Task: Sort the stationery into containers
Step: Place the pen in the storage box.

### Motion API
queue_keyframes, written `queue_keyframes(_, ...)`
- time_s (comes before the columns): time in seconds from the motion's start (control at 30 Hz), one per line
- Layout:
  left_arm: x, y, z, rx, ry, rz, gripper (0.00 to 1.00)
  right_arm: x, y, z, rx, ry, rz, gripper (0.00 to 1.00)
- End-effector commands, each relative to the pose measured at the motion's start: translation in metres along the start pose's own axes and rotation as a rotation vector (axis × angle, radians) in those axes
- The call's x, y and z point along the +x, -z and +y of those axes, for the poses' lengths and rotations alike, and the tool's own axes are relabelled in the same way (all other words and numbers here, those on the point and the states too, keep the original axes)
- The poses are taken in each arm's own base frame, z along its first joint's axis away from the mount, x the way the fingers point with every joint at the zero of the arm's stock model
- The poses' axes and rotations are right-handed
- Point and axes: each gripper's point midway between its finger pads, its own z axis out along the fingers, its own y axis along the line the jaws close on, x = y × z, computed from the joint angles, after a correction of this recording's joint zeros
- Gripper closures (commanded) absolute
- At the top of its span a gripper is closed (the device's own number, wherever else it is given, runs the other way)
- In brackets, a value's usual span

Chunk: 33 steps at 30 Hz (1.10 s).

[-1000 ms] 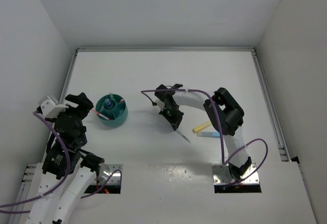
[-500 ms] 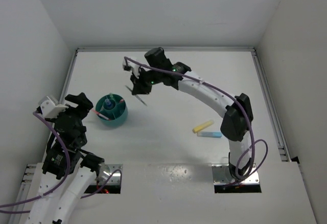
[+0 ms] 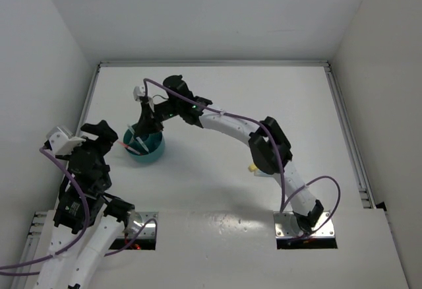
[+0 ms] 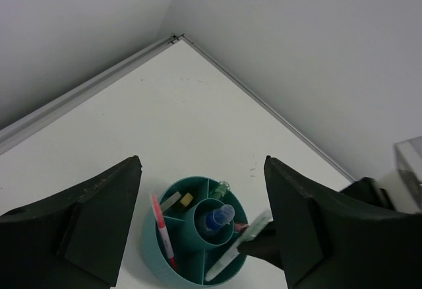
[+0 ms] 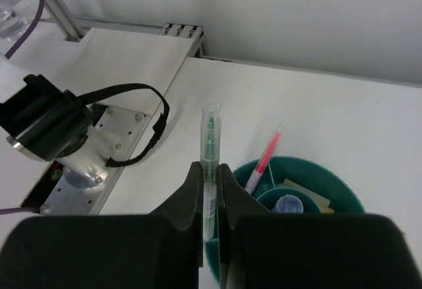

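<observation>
The right gripper shifts toward the red pen's section (image 3: 133,150) (image 5: 244,178) next, then down to release the green pen, since its lower end is still above the organiser, over the neighbouring section.
The round teal organiser (image 3: 146,149) stands at the left of the table. It holds a red pen (image 4: 161,229), a clear blue-capped bottle (image 4: 217,218) in its centre well, and small yellow and beige bits (image 4: 184,200). My right gripper (image 3: 144,130) is shut on a thin green pen (image 5: 210,145). It holds the pen over the organiser's rim (image 5: 310,170), with the pen's lower end (image 4: 231,256) still above an outer compartment. My left gripper (image 4: 203,163) is open and empty, above and to the left of the organiser. A yellow marker (image 3: 252,167) lies mid-table, partly hidden by the right arm.
The right arm (image 3: 224,123) stretches across the table's middle from its base (image 3: 304,226). White walls close in the table on the left, back and right. A metal rail (image 4: 86,91) runs along the table's edge.
My right arm has swung from the table's middle to the far left, carrying the green pen, and now holds it over the teal organiser. The left arm has barely moved.
</observation>
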Motion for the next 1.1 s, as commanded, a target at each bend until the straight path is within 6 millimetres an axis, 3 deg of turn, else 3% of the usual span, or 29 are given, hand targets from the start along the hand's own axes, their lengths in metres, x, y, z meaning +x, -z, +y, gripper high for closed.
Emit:
queue_keyframes(0.0, -0.014, 0.002, -0.002, 0.01, 0.036, -0.046, 0.19, -0.053, -0.012, 0.008, -0.064, 0.159, -0.134, 1.0)
queue_keyframes(0.17, -0.013, 0.002, -0.005, 0.026, 0.035, -0.037, 0.19, -0.041, -0.026, 0.001, -0.036, 0.18, -0.135, 1.0)
queue_keyframes(0.47, -0.018, 0.005, -0.005, 0.037, 0.056, -0.054, 0.19, 0.002, -0.042, -0.025, 0.07, 0.18, -0.048, 0.98)
queue_keyframes(0.5, -0.018, 0.005, -0.005, 0.037, 0.056, -0.054, 0.19, 0.015, -0.042, -0.028, 0.08, 0.162, -0.015, 0.98)
queue_keyframes(0.7, -0.018, 0.005, -0.005, 0.037, 0.056, -0.054, 0.19, 0.035, -0.037, -0.047, 0.167, 0.203, 0.068, 0.97)
queue_keyframes(0.77, -0.02, 0.006, -0.004, 0.04, 0.063, -0.06, 0.19, 0.044, -0.036, -0.045, 0.162, 0.188, 0.09, 0.84)
queue_keyframes(0.83, -0.02, 0.006, -0.004, 0.04, 0.063, -0.06, 0.19, 0.044, -0.034, -0.042, 0.158, 0.181, 0.107, 0.65)
queue_keyframes(0.9, -0.02, 0.006, -0.004, 0.04, 0.063, -0.06, 0.19, 0.039, -0.032, -0.039, 0.147, 0.19, 0.105, 0.57)
queue_keyframes(1.0, -0.02, 0.006, -0.004, 0.04, 0.063, -0.06, 0.19, 0.027, -0.03, -0.034, 0.141, 0.19, 0.094, 0.58)
queue_keyframes(1.07, -0.02, 0.006, -0.004, 0.04, 0.063, -0.06, 0.19, 0.018, -0.033, -0.027, 0.124, 0.2, 0.085, 0.67)
